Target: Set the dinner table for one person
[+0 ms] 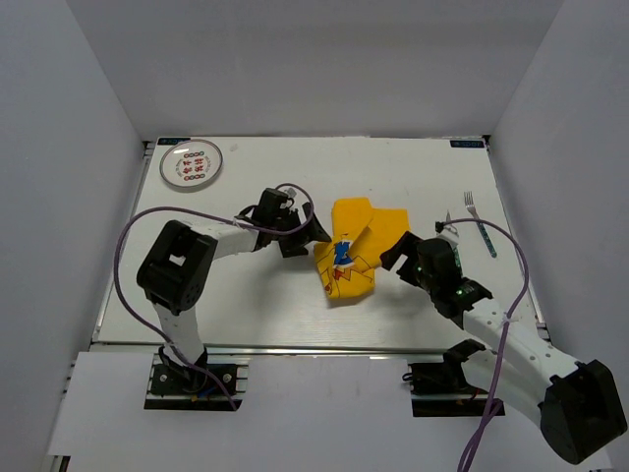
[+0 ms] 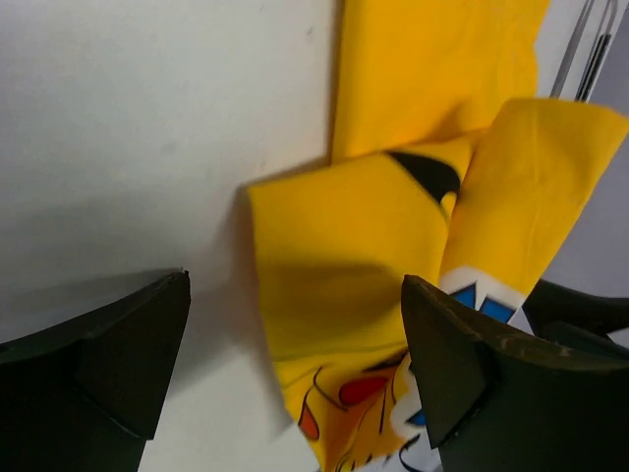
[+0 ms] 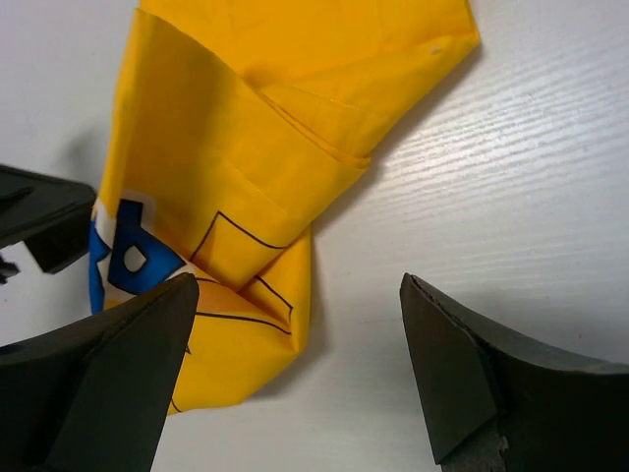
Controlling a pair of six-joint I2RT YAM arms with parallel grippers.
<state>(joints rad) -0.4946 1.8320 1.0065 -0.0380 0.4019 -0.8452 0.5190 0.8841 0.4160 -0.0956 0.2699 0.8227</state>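
Note:
I will next keep my left gripper low over the cloth's folded corner [image 1: 322, 251] [image 2: 329, 280] and close its fingers across it, because the yellow cloth is between the open fingers.
A crumpled yellow Pikachu-print cloth [image 1: 356, 248] lies in the middle of the white dinner table [image 1: 265, 305]. My left gripper [image 1: 313, 237] is open at the cloth's left edge, jaws straddling its folded corner [image 2: 334, 295]. My right gripper [image 1: 395, 258] is open at the cloth's right edge, its left finger over the yellow fabric [image 3: 226, 216] and its right finger over bare table. A round plate [image 1: 193, 164] with a red pattern sits at the far left corner. A fork [image 1: 471, 206] and a teal-handled utensil [image 1: 487, 241] lie at the right side.
Grey walls enclose the table on three sides. Metal rails [image 1: 295, 347] edge the tabletop. A purple cable [image 1: 128, 246] loops over the left arm, and another [image 1: 516, 295] hangs over the right arm.

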